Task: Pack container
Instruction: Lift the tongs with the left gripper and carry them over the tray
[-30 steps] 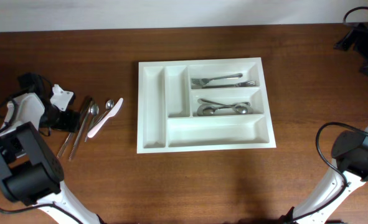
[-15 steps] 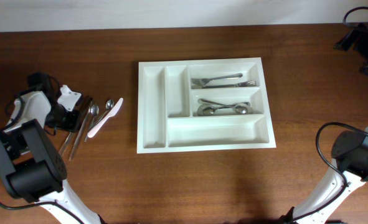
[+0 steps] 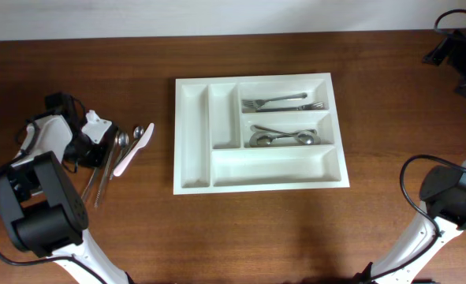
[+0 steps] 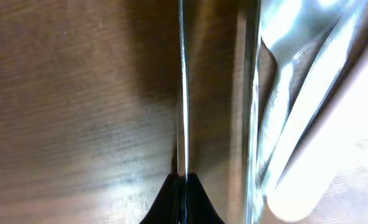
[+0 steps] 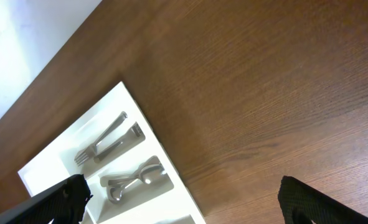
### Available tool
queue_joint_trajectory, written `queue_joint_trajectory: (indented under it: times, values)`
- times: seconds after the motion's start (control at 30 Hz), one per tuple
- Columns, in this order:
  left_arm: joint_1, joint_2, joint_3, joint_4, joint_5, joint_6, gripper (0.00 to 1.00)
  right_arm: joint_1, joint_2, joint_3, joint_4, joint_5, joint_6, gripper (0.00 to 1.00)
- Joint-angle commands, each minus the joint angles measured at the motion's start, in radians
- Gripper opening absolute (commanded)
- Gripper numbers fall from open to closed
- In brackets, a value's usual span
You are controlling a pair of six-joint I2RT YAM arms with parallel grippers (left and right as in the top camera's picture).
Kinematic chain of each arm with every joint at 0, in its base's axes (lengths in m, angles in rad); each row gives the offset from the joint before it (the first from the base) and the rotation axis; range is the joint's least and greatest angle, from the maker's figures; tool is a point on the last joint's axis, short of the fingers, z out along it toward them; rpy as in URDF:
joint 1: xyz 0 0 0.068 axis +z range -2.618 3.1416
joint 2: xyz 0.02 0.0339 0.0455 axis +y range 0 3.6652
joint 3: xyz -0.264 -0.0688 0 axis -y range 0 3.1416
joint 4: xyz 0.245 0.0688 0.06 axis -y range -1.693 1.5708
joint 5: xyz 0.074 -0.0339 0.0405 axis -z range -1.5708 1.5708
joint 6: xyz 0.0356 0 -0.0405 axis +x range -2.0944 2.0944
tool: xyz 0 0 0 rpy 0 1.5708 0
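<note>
My left gripper lifts across to the right in the overhead view next, turns the utensil lengthwise, lowers and releases it in the container's empty near slot [image 3: 275, 167].
The white container [image 3: 272, 166] lies mid-table, with forks [image 3: 284, 101] in its upper right slot and spoons [image 3: 280, 138] in the slot below; both also show in the right wrist view, forks [image 5: 109, 140] and spoons [image 5: 137, 177]. Loose cutlery lies left of the container: a white plastic knife [image 3: 132, 150], two spoons [image 3: 138, 132] and long metal pieces [image 3: 98, 175]. My left gripper [image 3: 98, 132] sits on this pile. Its jaws [image 4: 182, 182] are shut on a thin metal utensil [image 4: 183, 93] seen edge-on. My right gripper [image 5: 184, 199] hangs open, high above the table's right side, holding nothing.
The wall edge runs along the table's far side [image 3: 233, 33]. Bare brown wood [image 3: 240, 237] lies in front of the container and to its right. Cables and the right arm's base [image 3: 445, 197] stand at the lower right corner.
My left gripper has slid right onto the cutlery pile and closed from wide open to shut on the thin metal utensil. The right arm has not moved.
</note>
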Motion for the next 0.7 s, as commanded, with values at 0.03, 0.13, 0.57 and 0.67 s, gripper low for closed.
queue_joint_trajectory:
  times: [0.03,0.13,0.57,0.67]
  values:
    - [-0.002,-0.02,0.233,-0.192,-0.014,-0.015,0.02,0.005,0.005,-0.005,-0.003,0.01,0.008,0.98]
    - [-0.022,-0.048,0.418,-0.348,0.031,-0.079,0.02,0.006,0.005,-0.005,-0.003,0.009,0.009,0.98]
    - [-0.475,-0.079,0.69,-0.484,0.141,0.07,0.02,0.006,0.005,-0.005,-0.004,0.009,0.008,0.99]
    - [-0.608,-0.04,0.689,-0.456,0.141,0.119,0.02,0.006,0.005,-0.005,-0.006,0.01,0.009,0.98]
